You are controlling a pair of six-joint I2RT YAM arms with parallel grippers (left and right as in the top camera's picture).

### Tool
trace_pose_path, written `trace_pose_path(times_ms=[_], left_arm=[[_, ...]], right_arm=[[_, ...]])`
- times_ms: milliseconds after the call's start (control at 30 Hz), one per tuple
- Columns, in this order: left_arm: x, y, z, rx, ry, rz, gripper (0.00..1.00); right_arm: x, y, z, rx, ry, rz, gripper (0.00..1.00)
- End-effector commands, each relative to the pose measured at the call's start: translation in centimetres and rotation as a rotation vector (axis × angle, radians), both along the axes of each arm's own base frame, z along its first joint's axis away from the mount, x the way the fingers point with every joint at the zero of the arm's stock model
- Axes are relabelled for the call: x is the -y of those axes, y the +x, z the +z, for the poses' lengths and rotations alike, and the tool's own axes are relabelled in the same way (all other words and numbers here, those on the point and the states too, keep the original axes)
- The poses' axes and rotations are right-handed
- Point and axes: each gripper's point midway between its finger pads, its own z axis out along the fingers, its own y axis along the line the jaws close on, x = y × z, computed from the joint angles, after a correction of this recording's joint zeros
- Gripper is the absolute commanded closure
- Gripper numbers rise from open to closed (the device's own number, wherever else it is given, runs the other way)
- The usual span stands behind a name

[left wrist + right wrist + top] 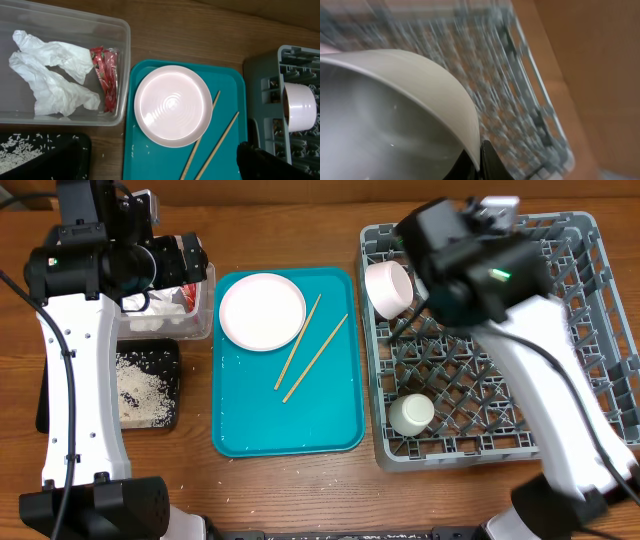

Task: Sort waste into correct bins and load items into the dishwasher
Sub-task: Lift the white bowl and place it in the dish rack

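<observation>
I should next lower my right gripper to the empty tines between pink bowl (388, 287) and cup, below it and to its left in the overhead view, and release the rim.
The pale pink plate (262, 311) and two chopsticks (315, 356) lie on the teal tray (290, 425). The clear tub (122, 60) holds the napkin (50, 75) and the red-and-white wrapper (107, 75). The black tray (170, 395) holds rice (145, 385). The pink bowl (388, 287) and the white cup (411, 413) sit in the grey rack (600, 330). My left gripper (160, 170) is open and empty, high over the tub, by the teal tray's far left corner. My right gripper (480, 160) pinches the rim of the grey-green bowl (395, 110) above the rack; my arm hides this bowl in the overhead view.
A few loose rice grains lie on the teal tray's left edge (132, 149) and on the wood beside it. My right arm (520, 330) crosses over the rack's middle. The right wrist view is blurred.
</observation>
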Motion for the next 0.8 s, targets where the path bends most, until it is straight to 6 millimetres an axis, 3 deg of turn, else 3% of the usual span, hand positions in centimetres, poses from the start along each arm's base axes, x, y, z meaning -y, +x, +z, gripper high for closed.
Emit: trace_pose_path(times_ms=[0, 167, 300, 767], left_arm=[[0.2, 0.2, 0.2, 0.009, 0.012, -0.013, 0.0], [0.2, 0.2, 0.2, 0.009, 0.012, -0.013, 0.0], [0.2, 0.2, 0.2, 0.009, 0.012, -0.013, 0.0], [0.2, 0.2, 0.2, 0.009, 0.012, -0.013, 0.0]], right_arm=[[2.4, 0.2, -4.0, -0.092, -0.168, -0.079, 0.96], [2.8, 1.5, -6.6, -0.12, -0.264, -0.121, 0.96], [1.3, 1.7, -9.8, -0.17, -0.231, -0.138, 0.96], [-2.6, 1.5, -13.0, -0.167, -0.224, -0.122, 0.96]])
